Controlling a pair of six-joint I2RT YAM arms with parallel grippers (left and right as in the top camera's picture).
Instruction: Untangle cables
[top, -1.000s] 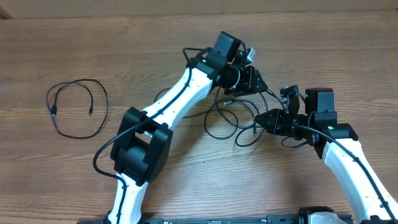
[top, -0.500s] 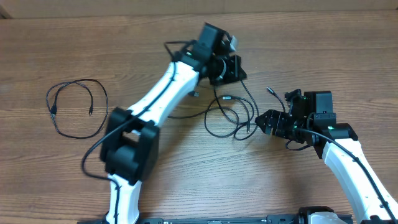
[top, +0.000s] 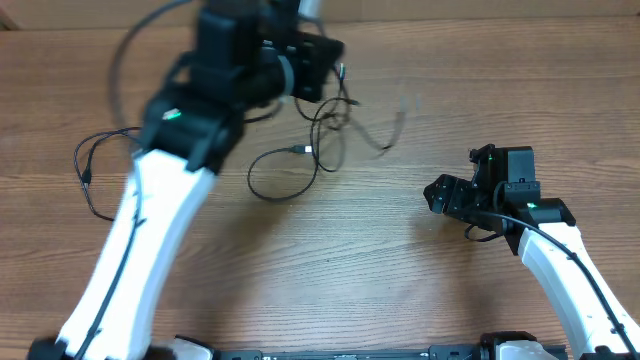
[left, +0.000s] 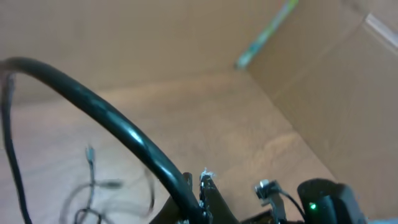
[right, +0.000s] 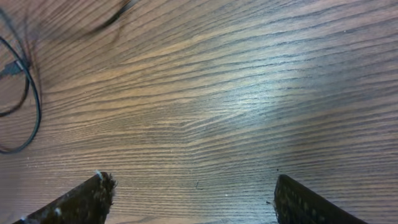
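My right gripper swings to the left in the overhead view next, onto a cable hanging from my raised left gripper (top: 336, 119) (right: 28, 64), since it stands apart over bare wood.
A bunch of thin black cables (top: 322, 128) hangs from my left gripper (top: 337, 68), which is raised high over the back of the table and shut on them. Below it one loop (top: 285, 178) with a small plug lies on the wood. In the left wrist view the jaws of the left gripper (left: 203, 182) are pressed together, and blurred cables (left: 87, 190) dangle at lower left. My right gripper (top: 436, 195) stands open low over bare wood at the right, apart from the cables. Its fingertips (right: 99, 186) are wide apart with nothing between them, and a cable loop (right: 28, 93) shows at the left edge.
A separate black cable loop (top: 110, 170) lies on the table at far left, partly hidden behind the raised left arm (top: 150, 220). A held black cable, close to the camera (left: 106, 118), crosses the left wrist view. Cardboard (left: 323, 81) stands behind the table's far edge.
My left arm has risen and swung left, dragging the cable bunch away from the right gripper. The right gripper has opened, let go of the cable, and stayed in place.
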